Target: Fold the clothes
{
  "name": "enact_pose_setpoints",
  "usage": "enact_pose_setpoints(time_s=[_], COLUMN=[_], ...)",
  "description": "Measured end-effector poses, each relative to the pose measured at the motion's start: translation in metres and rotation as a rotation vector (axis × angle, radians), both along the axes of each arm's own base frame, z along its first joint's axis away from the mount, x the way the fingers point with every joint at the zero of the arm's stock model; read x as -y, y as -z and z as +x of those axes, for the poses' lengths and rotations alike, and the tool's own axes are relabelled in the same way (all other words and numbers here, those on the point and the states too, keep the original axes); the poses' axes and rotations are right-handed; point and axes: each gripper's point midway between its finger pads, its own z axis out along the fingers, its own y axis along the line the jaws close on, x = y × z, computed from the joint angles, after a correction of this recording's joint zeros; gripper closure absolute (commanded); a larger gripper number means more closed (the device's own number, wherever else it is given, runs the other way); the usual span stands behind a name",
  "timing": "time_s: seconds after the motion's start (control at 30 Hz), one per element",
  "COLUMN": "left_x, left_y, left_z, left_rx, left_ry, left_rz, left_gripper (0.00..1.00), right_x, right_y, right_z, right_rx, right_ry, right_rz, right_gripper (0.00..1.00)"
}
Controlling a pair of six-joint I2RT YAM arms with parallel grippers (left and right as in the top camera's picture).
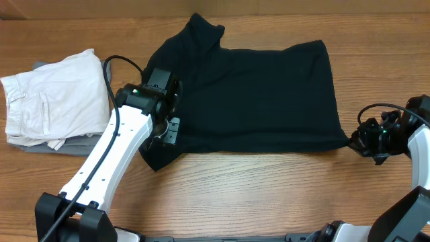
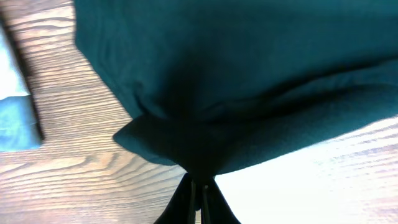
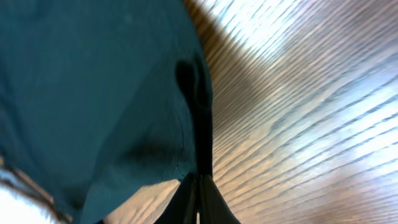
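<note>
The cloth in my left gripper should next move outward over the shirt's flat middle (image 1: 176,77) (image 2: 199,62) and be released there, because the fabric is spread flat to fold onto.
The clothes, a black T-shirt (image 1: 255,94), lie spread flat on the wooden table (image 1: 269,195). My left gripper (image 1: 172,132) is shut on the shirt's lower left part, close to its left corner. In the left wrist view the dark fabric (image 2: 236,74) bunches into folds at the closed fingertips of the left gripper (image 2: 199,182). My right gripper (image 1: 355,142) is shut on the shirt's lower right corner, low by the table. In the right wrist view a narrow ridge of the cloth (image 3: 93,81) runs straight into the right gripper (image 3: 199,177).
A folded off-white garment (image 1: 54,101) lies at the left on a grey item (image 1: 40,144), close to my left arm. Its pale edge (image 2: 12,106) shows at the left of the left wrist view. Bare wood lies in front of the shirt.
</note>
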Motion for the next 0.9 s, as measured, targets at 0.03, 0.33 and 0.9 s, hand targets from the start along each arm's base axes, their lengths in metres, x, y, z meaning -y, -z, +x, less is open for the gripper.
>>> enact_pose_setpoints(time_s=[0.03, 0.33, 0.9], left_x=[0.001, 0.013, 0.020], left_y=[0.000, -0.005, -0.022], left_z=[0.000, 0.031, 0.093], left_rx=[-0.003, 0.123, 0.374], left_ry=[0.006, 0.049, 0.211], left_rz=[-0.007, -0.051, 0.002], left_gripper=[0.96, 0.96, 0.95], right_x=[0.002, 0.006, -0.002], right_y=[0.000, -0.005, 0.010], right_z=[0.002, 0.042, 0.108], right_rx=[0.004, 0.144, 0.255], right_ry=[0.006, 0.005, 0.033], right_rz=[-0.011, -0.078, -0.187], right_gripper=[0.96, 0.96, 0.96])
